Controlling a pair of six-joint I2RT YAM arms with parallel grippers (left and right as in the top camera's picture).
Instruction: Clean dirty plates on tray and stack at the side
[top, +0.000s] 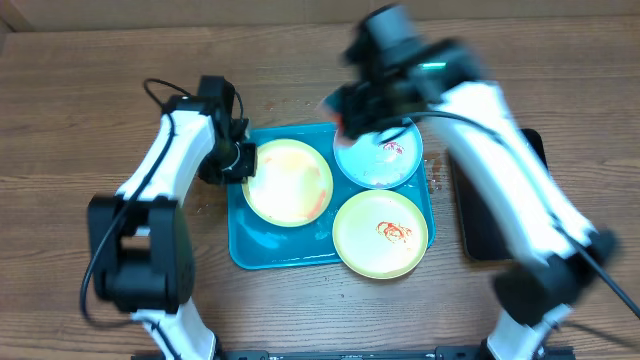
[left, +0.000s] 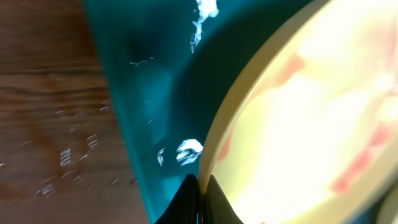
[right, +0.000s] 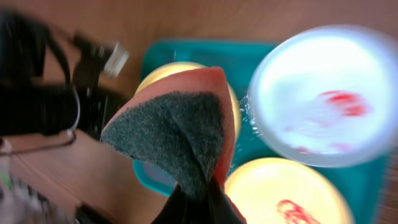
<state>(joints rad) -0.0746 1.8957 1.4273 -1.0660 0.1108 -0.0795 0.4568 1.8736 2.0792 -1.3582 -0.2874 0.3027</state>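
Observation:
Bare table lies clear to my left gripper's left in the overhead view. It should next lift the plate past the tray's edge, lower and release it.
The teal tray (top: 262, 245) holds three plates. My left gripper (top: 248, 160) is shut on the left rim of a yellow-green plate (top: 288, 182) with faint red smears; in the left wrist view the fingertips (left: 200, 186) pinch that rim (left: 214, 143). A light blue plate (top: 378, 152) and a second yellow-green plate (top: 381, 234) both carry red sauce. My right gripper (top: 345, 115), blurred, hovers over the tray's back edge, shut on an orange sponge with a dark scouring face (right: 180, 130). The sponge hides part of the left plate (right: 161, 71) in the right wrist view.
A black tray (top: 478, 225) lies right of the teal tray, largely covered by my right arm. Bare wooden table (top: 80, 120) surrounds the trays. Small specks lie on the table by the teal tray's right edge (top: 436, 175).

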